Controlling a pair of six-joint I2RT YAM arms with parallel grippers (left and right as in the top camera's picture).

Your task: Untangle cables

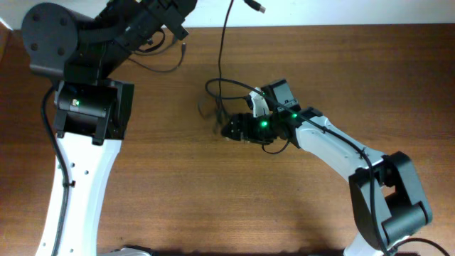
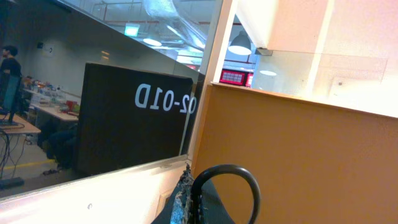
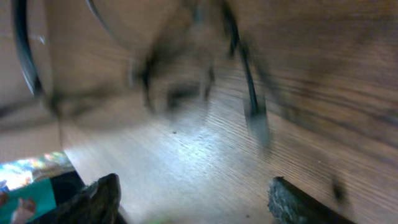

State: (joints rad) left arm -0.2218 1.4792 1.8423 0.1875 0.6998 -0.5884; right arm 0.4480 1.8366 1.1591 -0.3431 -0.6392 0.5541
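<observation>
The cable's loop is still held high, so the robot's left gripper needs to go down next, tilt its fingers toward the bare table near the table's far edge [image 1: 197, 62], and release the cable.
The cables are thin black cords on the wooden table. A small bunch [image 1: 213, 112] hangs swinging over mid-table, and one cord [image 1: 225, 39] runs from it up to my raised left gripper. Another cord [image 1: 160, 69] curves under the left arm. My right gripper [image 1: 231, 130] is open just right of the bunch. In the right wrist view the bunch [image 3: 186, 87] is blurred ahead of the open jaws [image 3: 199, 202], and nothing is between them. My left gripper [image 1: 170, 21] is raised at the far left. In its wrist view it [image 2: 189, 199] is shut on a black cable loop [image 2: 249, 180].
The left arm's big black and white body [image 1: 85, 107] covers the table's left side. The right arm [image 1: 355, 156] reaches in from the front right. The left wrist camera looks off the table at an orange wall [image 2: 311, 155] and a dark panel [image 2: 130, 130].
</observation>
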